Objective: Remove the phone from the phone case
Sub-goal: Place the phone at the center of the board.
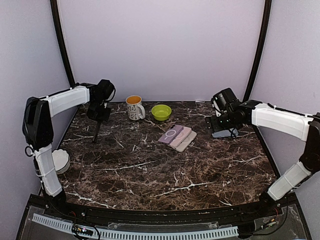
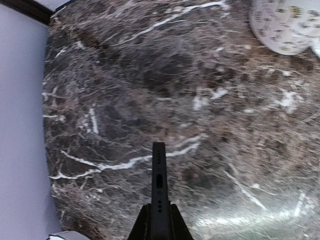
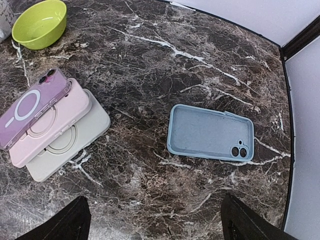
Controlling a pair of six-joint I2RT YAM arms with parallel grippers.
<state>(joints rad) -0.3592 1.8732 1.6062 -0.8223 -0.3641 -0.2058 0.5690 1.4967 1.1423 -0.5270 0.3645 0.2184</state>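
The hanging phone goes down in my left gripper to the tabletop next and is released there, since bare marble lies below it, clear of the patterned mug.
My left gripper (image 2: 159,207) is shut on a black phone (image 2: 159,180), which I see edge-on with its port and speaker holes facing the camera. From above, the phone (image 1: 95,131) hangs upright under the left gripper (image 1: 98,116) over the table's back left. A light blue phone case (image 3: 210,132) lies empty on the marble with its inside facing up. My right gripper (image 3: 155,200) hovers above it, open, with nothing between the fingers. In the top view the case (image 1: 231,134) is partly hidden under the right gripper (image 1: 225,129).
Three other cases lie overlapped mid-table: purple (image 3: 31,107), pink (image 3: 55,125) and beige (image 3: 72,145). A green bowl (image 1: 161,112) and a patterned mug (image 1: 134,107) stand at the back. A white round object (image 1: 60,161) sits by the left arm's base.
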